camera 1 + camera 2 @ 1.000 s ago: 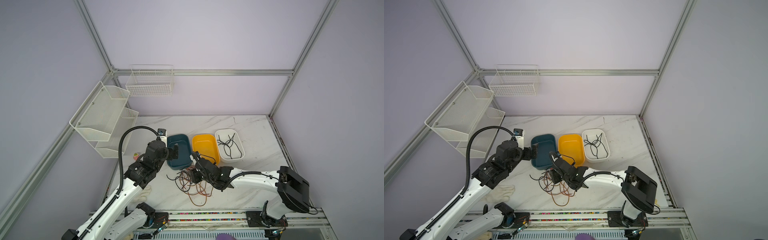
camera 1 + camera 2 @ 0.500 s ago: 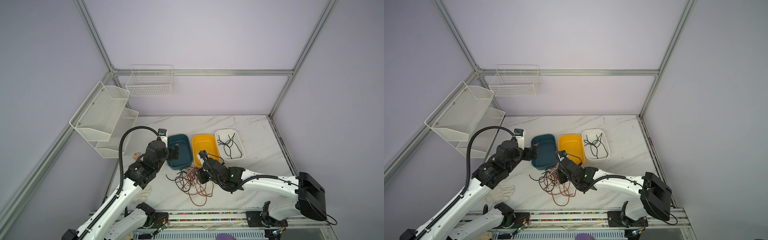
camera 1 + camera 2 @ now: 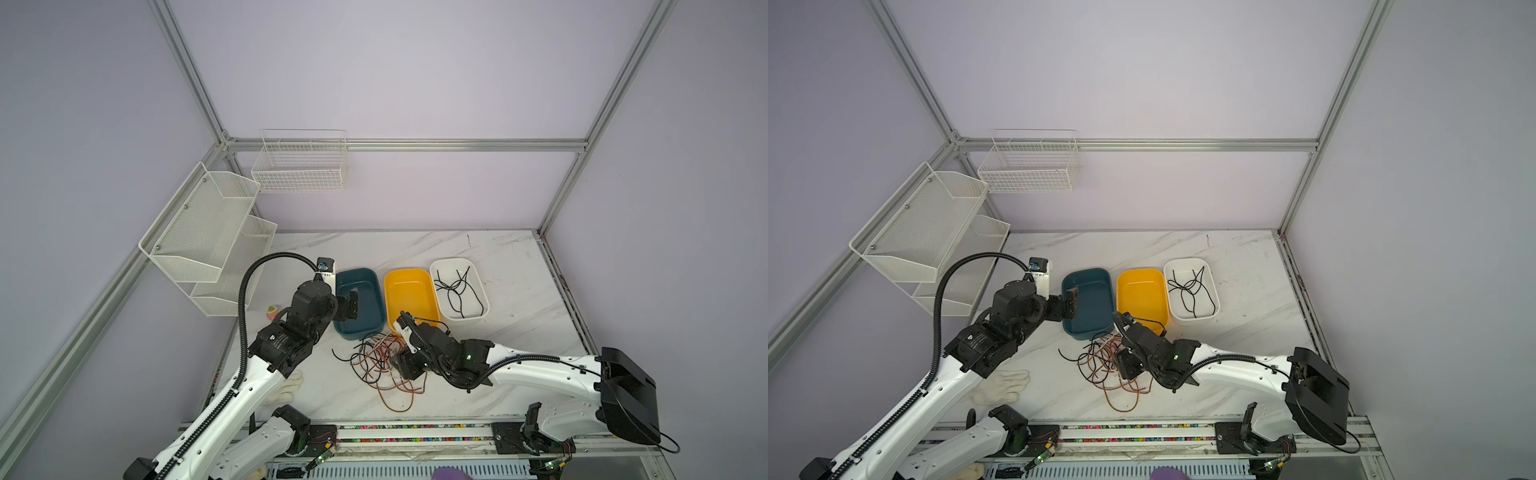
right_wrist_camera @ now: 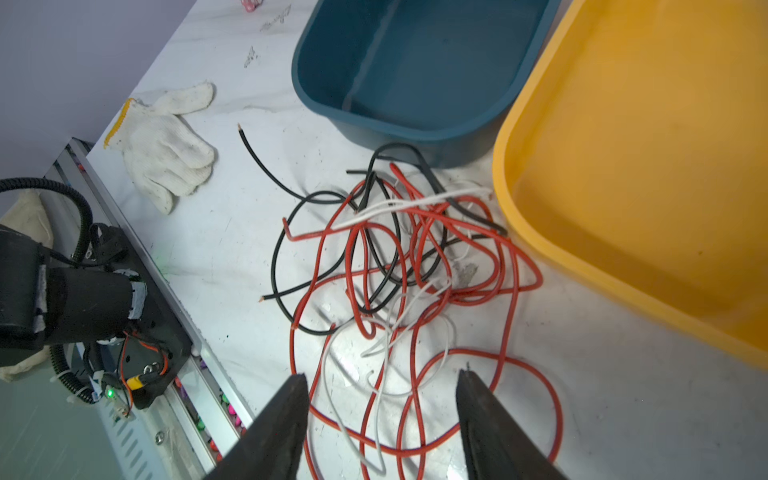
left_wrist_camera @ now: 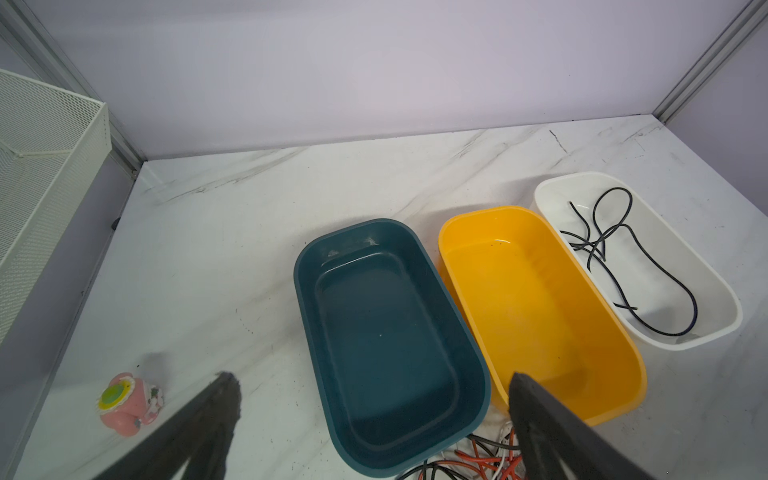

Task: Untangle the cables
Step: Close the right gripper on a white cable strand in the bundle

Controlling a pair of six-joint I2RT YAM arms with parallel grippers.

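Observation:
The right gripper needs to go down and slightly back to close on the thin white cable's near bend, because that bend lies clear of black cables.
The cables lie in a loose tangle of orange-red, black and white strands on the marble table, in front of the bins; both top views show the tangle. My right gripper hangs just above the tangle's near side, open, with orange and white loops on the table under the gap and nothing pinched; a top view shows this right gripper. My left gripper is open and empty, hovering over the near end of the teal bin. More black cables lie in the white bin.
The yellow bin stands between the teal bin and the white one. A white work glove lies left of the tangle. A small pink toy sits near the left wall. Wire shelves hang at the back left.
My right arm has drawn back to the right, its gripper shifting a little toward the table's front edge over the tangle. The left arm has not moved.

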